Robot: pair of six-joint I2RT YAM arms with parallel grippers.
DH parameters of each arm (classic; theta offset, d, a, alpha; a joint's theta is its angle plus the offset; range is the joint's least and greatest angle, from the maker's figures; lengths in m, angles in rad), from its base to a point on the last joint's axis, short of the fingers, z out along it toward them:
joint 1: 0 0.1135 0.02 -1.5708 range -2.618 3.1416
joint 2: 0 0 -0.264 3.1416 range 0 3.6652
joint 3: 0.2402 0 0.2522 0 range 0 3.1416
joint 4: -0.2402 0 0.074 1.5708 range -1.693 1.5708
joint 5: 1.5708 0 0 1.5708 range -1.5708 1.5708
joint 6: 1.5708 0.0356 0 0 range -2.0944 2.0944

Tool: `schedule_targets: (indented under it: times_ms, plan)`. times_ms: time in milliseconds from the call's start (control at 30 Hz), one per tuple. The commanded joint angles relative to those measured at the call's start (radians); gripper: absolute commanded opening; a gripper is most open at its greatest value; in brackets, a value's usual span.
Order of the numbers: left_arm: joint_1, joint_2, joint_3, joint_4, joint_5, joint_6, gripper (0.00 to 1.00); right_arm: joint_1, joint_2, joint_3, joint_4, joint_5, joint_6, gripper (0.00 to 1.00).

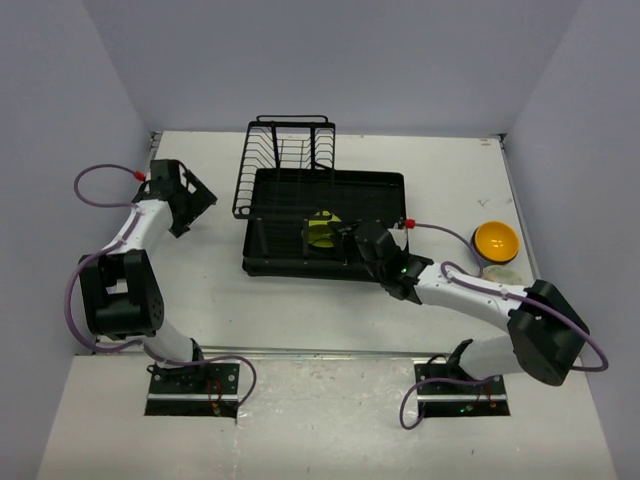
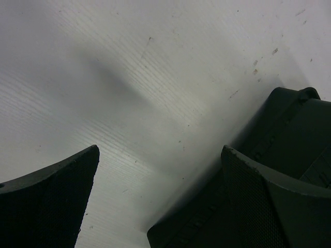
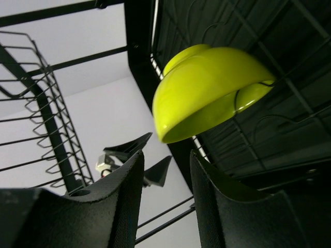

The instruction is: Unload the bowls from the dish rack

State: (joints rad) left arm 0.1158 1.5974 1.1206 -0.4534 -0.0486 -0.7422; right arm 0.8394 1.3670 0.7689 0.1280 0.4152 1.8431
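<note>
My right gripper moves toward the yellow-green bowl (image 1: 322, 228) next until its open fingers straddle the bowl's near rim. That rim sticks out clear of the wire slots.
The black dish rack (image 1: 380, 190) lies mid-table, with its upright wire section (image 1: 285, 160) at the back left. A yellow-green bowl (image 1: 322, 228) stands tilted in its tray; it also shows in the right wrist view (image 3: 212, 88), among the wire slots. My right gripper (image 1: 345, 240) is open, and in its wrist view (image 3: 166, 160) the fingertips sit just short of the bowl's rim, empty. An orange bowl (image 1: 495, 240) sits on the table at the right, with a pale bowl (image 1: 503, 270) against it. My left gripper (image 1: 195, 205) is open and empty over bare table (image 2: 160, 150). No other bowls are in view.
The rack's wire frame (image 3: 46, 119) fills the left of the right wrist view. A black edge (image 2: 289, 129) shows beside my left fingers. The table's walls stand close at the left and right.
</note>
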Motion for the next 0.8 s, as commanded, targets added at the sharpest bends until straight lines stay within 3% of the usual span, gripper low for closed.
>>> schedule_targets:
  times_ms: [0, 767]
  plan:
    - [0.013, 0.006, 0.042, 0.032, 0.033, -0.020, 1.00, 0.006, -0.034, -0.022, -0.028, 0.086, 0.022, 0.42]
    - [0.019, 0.009, 0.025, 0.044, 0.044, -0.013, 1.00, -0.016, 0.135, 0.021, 0.153, 0.112, 0.071, 0.42]
